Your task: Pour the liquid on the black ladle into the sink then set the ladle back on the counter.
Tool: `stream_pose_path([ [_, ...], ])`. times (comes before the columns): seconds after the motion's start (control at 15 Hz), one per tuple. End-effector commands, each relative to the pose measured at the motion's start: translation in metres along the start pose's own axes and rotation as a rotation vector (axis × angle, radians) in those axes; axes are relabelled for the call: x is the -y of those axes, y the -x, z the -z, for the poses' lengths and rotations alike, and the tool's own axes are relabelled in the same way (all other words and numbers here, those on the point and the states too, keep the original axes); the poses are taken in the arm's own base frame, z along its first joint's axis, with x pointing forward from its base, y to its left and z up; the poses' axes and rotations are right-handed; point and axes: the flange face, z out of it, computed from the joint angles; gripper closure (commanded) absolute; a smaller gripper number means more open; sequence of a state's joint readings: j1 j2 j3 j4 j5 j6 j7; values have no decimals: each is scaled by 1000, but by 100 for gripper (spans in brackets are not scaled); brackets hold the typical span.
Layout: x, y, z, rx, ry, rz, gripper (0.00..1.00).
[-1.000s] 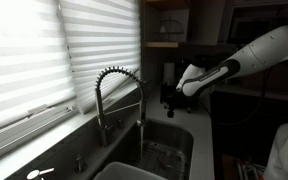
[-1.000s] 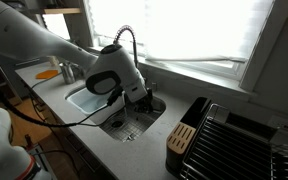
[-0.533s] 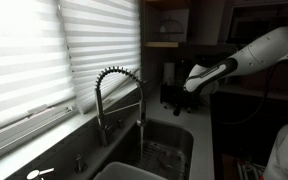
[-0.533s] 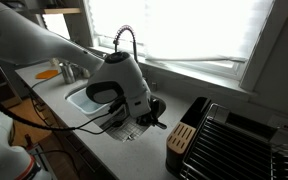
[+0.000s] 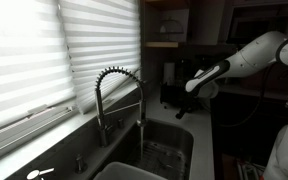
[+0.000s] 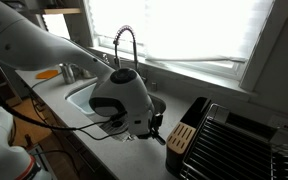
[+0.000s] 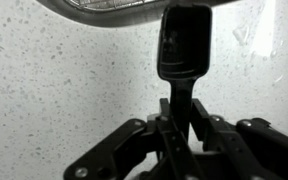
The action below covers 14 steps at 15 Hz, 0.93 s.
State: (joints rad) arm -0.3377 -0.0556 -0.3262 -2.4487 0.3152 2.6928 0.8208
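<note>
My gripper lowers the ladle [image 7: 184, 45] next and draws it slightly back from the steel sink rim onto the pale speckled counter, since that part below is clear.
My gripper [image 7: 181, 118] is shut on the thin handle of the black ladle [image 7: 184, 45]. In the wrist view the ladle's bowl points away from me, over the pale speckled counter [image 7: 64, 80], just short of the steel sink rim [image 7: 114, 8]. In an exterior view the gripper [image 6: 156, 128] hangs low over the counter [image 6: 144, 160] beside the sink [image 6: 81, 97], partly hidden by the white arm. In an exterior view the gripper [image 5: 189, 92] is past the far end of the sink [image 5: 169, 148]; the ladle is too dark to make out there.
The coiled-spring faucet [image 5: 119, 92] arches over the basin in both exterior views [image 6: 126, 40]. A black dish rack [image 6: 239, 140] and a wooden holder [image 6: 182, 138] stand on the counter close to the gripper. Window blinds [image 5: 44, 60] run behind the sink.
The gripper, with the ladle in it, has moved from above the sink out over the counter towards the dish rack, and has come lower.
</note>
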Motion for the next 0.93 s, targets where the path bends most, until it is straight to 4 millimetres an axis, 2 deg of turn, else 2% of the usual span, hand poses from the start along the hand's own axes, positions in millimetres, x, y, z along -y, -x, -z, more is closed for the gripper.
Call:
stream_pose_path([
  [0.0, -14, -17, -17, 20, 42, -96, 94],
  [0.53, -36, -35, -38, 36, 102, -183, 94],
  [0.6, -36, -36, -38, 34, 99, -191, 50],
  [0.67, -36, -38, -35, 32, 90, -201, 49],
  [0.87, -32, -39, -21, 30, 57, -207, 27],
])
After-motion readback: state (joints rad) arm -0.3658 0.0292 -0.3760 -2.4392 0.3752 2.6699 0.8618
